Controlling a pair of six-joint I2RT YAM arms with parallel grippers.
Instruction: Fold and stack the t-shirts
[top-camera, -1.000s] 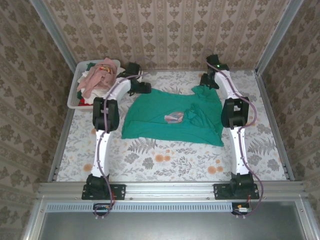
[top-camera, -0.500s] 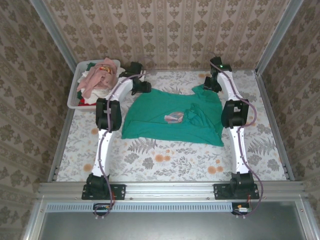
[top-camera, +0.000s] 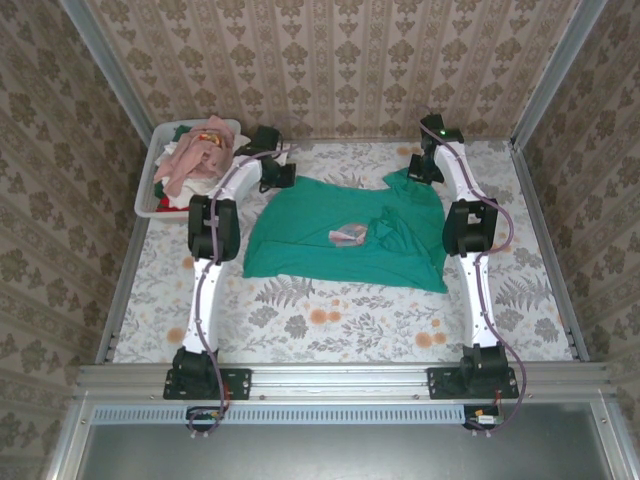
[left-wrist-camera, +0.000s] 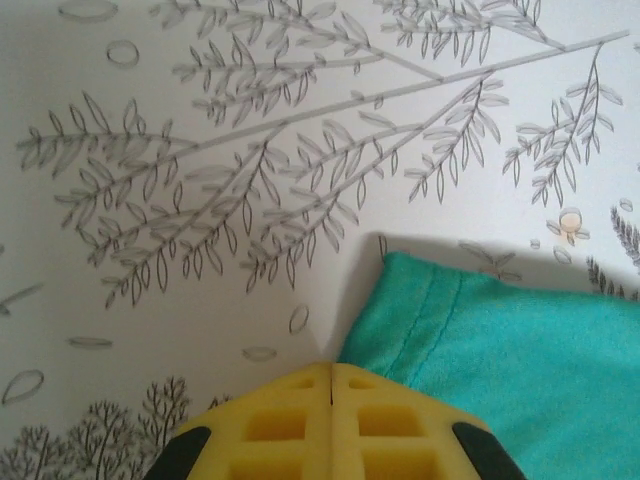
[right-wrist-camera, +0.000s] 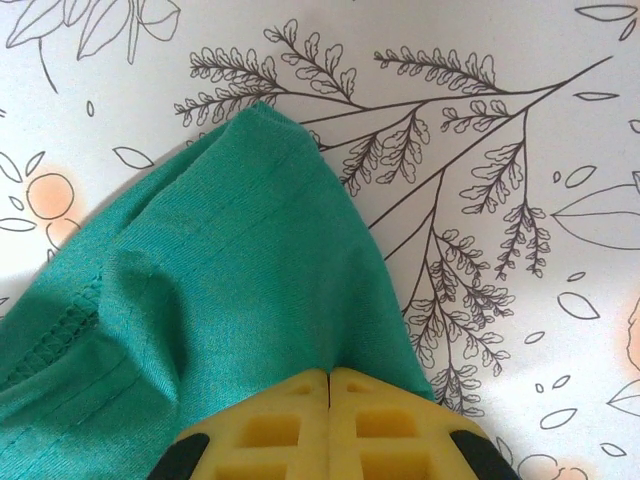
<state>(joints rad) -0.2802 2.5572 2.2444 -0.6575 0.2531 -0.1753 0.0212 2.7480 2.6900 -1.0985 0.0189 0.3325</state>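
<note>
The pinched corner in my left gripper needs to go up and back next, over the shirt's tub-side edge (top-camera: 266, 214), and then be released, as the far side lies unfolded.
A teal-green t-shirt (top-camera: 340, 232) lies spread on the middle of the table, with a pink-grey print (top-camera: 347, 235) and a bunched fold to the right of it. My left gripper (top-camera: 279, 177) is at the shirt's far left corner. In the left wrist view its yellow pads (left-wrist-camera: 290, 420) are pressed together, shut on the very edge of the hem (left-wrist-camera: 420, 330). My right gripper (top-camera: 421, 168) is at the far right corner. Its pads (right-wrist-camera: 380, 425) are shut on the teal cloth (right-wrist-camera: 230, 270), which bulges up in front of them.
A white tub (top-camera: 148, 196) at the far left holds a heap of pink, white and red t-shirts (top-camera: 195, 155). Patterned walls and metal rails close in the table on three sides. The floral tablecloth (top-camera: 340, 320) lies bare in front of the shirt.
Both grippers have gone from open to shut at the shirt's far corners. The arms have barely shifted, and the shirt lies as before.
</note>
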